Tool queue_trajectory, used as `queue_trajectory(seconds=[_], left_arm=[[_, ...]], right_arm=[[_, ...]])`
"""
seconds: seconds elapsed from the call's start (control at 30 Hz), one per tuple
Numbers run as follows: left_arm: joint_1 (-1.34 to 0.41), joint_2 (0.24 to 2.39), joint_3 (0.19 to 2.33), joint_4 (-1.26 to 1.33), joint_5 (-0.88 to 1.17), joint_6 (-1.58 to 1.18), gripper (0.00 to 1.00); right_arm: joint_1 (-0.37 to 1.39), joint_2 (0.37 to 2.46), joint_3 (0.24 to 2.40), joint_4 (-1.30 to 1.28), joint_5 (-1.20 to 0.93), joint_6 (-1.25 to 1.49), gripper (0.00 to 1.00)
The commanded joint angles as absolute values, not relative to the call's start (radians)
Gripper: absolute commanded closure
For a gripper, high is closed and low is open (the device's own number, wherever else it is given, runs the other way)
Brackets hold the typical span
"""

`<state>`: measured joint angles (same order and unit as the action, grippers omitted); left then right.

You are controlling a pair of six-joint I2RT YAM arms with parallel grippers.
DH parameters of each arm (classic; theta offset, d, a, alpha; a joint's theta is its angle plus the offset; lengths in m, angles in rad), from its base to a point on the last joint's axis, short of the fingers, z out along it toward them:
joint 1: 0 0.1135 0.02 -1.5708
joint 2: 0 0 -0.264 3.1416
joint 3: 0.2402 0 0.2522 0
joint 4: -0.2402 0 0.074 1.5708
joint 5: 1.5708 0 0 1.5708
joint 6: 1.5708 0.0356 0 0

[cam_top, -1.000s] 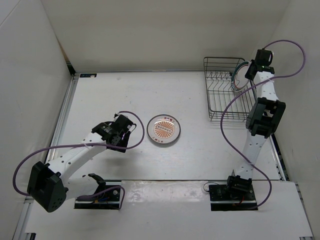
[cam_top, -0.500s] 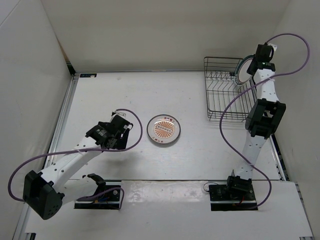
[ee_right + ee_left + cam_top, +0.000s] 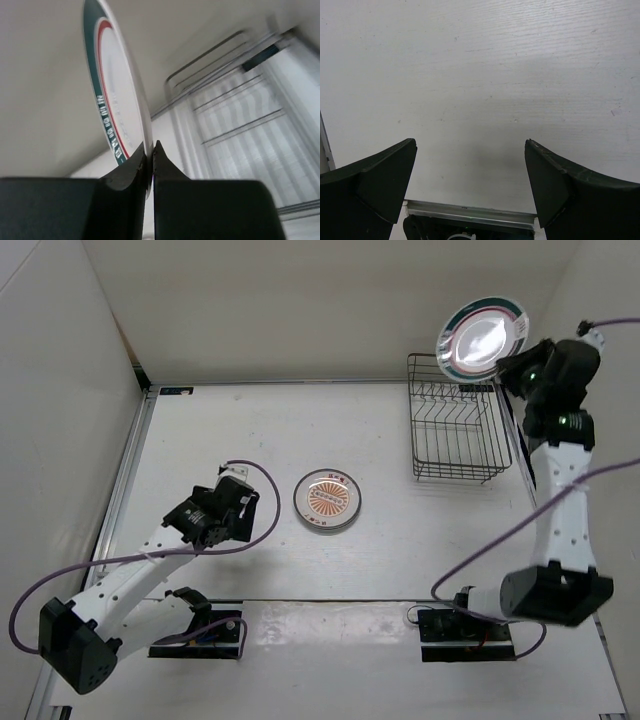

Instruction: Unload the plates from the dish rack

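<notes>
My right gripper moves back past the rack and down toward the table's near edge (image 3: pixel 412 543) beside the sunburst plate next, because the tabletop there is bare.
The orange-red sunburst plate (image 3: pixel 328 499) lies flat on the table, left of the black wire dish rack (image 3: pixel 459 430). My right gripper (image 3: pixel 511 359) is shut on the rim of the green-black banded plate (image 3: pixel 481 336) and holds it in the air above the rack's back edge. In the right wrist view that plate (image 3: pixel 116 95) stands edge-on, its rim pinched between my jaws (image 3: pixel 150 150), with the rack (image 3: pixel 235 130) blurred below. My left gripper (image 3: pixel 228 508) is open and empty over bare table, left of the sunburst plate; its fingers (image 3: pixel 380 180) frame bare tabletop.
White walls enclose the table on the left, back and right. A metal rail (image 3: pixel 128 475) runs along the table's left edge. Purple cables loop from both arms. The arm bases (image 3: pixel 200 625) sit at the near edge.
My right arm has lifted the green-black banded plate up out of the rack and swung it up and back. My left arm has drawn back slightly toward its base.
</notes>
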<state>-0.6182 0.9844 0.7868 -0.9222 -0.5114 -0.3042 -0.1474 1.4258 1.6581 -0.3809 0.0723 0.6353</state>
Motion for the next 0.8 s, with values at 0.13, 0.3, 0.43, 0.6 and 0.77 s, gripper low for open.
queue_trajectory(seconds=[0.13, 0.3, 0.43, 0.6, 0.77], left_arm=[[-0.621, 0.861, 0.759, -0.850, -0.411, -0.296, 0.00], [-0.621, 0.827, 0.750, -0.809, -0.350, -0.298, 0.00], [-0.618, 0.824, 0.749, -0.799, -0.333, -0.304, 0.00], [-0.617, 0.841, 0.761, -0.827, -0.337, -0.305, 0.00], [-0.615, 0.831, 0.750, -0.813, -0.334, -0.272, 0.00]], right_arm=[[-0.049, 1.050, 1.122, -0.334, -0.514, 0.756, 1.00], [-0.011, 0.791, 0.870, -0.465, -0.627, 0.631, 1.00], [0.050, 0.677, 0.648, -0.520, -0.693, 0.635, 1.00], [0.084, 0.545, 0.490, -0.587, -0.661, 0.642, 1.00], [0.094, 0.410, 0.346, -0.682, -0.539, 0.696, 1.00]])
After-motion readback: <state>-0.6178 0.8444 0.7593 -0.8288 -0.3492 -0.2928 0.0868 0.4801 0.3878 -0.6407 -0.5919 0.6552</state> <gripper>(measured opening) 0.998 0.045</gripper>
